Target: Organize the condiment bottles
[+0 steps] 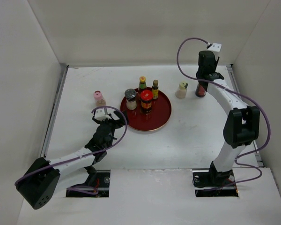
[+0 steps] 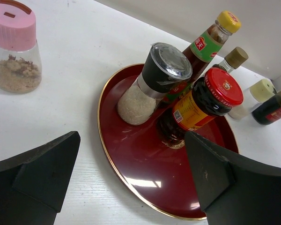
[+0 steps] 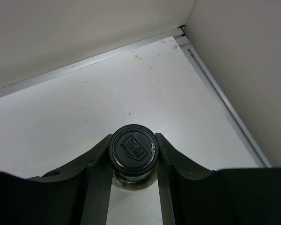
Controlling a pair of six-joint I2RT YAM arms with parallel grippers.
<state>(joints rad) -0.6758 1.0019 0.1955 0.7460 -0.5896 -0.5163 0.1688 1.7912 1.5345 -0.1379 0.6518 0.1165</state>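
Observation:
Next, I raise my right gripper, move left in the top view and bring the black-capped bottle down onto the tray beside the red-lidded jar, because that spot is empty.
At the far right, my right gripper is shut on the cap of the tall black-capped bottle, which stands upright on the table; its fingers press both sides of the cap. A cream-capped bottle stands just left of it. On the round red tray stand the silver-lidded jar, the red-lidded jar, the yellow-capped bottle and a brown-capped bottle. The pink-capped jar stands on the table left of the tray. My left gripper hangs open by the tray's near-left rim, holding nothing.
White walls close the table in on the left, back and right, with a metal rail along the right edge close to the right gripper. Two cable openings lie at the arm bases.

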